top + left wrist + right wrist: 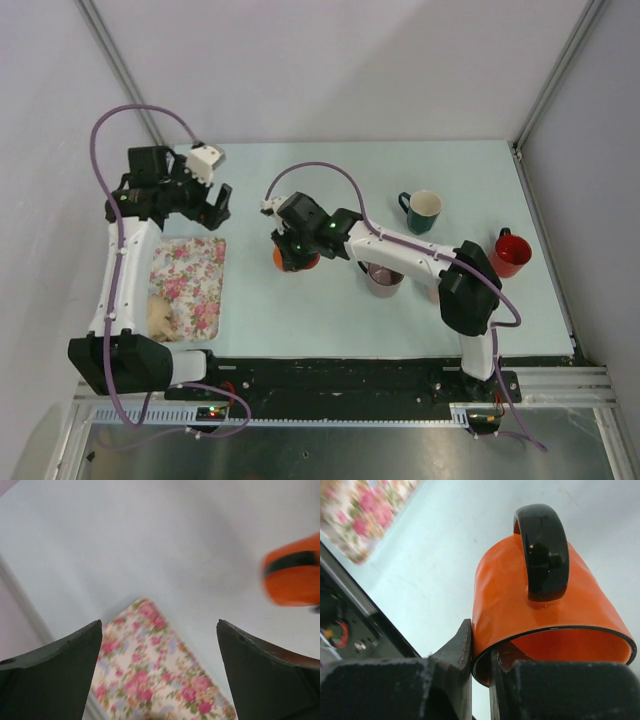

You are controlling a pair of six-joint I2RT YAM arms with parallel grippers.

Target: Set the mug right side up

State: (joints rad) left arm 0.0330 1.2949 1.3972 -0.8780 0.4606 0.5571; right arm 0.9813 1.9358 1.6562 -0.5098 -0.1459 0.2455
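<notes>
The tabletop nearer the robot's base is clear, so the right gripper needs to bring the orange mug [296, 261] back and down onto it and let go of the mug's rim.
The orange mug [540, 615] with a black handle [542, 550] is pinched by its rim in my right gripper [481, 665], one finger outside the wall and one inside. In the top view the mug [296, 261] shows under my right gripper [293, 250] at the table's middle left. It also shows at the right edge of the left wrist view [294, 576]. My left gripper [205, 205] is open and empty above the far end of the floral cloth [190, 285]; its fingers [65, 670] frame the cloth [155, 675].
A dark green mug [422, 211] stands upright at the back right. A red mug [510, 251] stands at the far right. A mauve mug [384, 279] sits under the right arm. A tan object [160, 313] lies on the cloth.
</notes>
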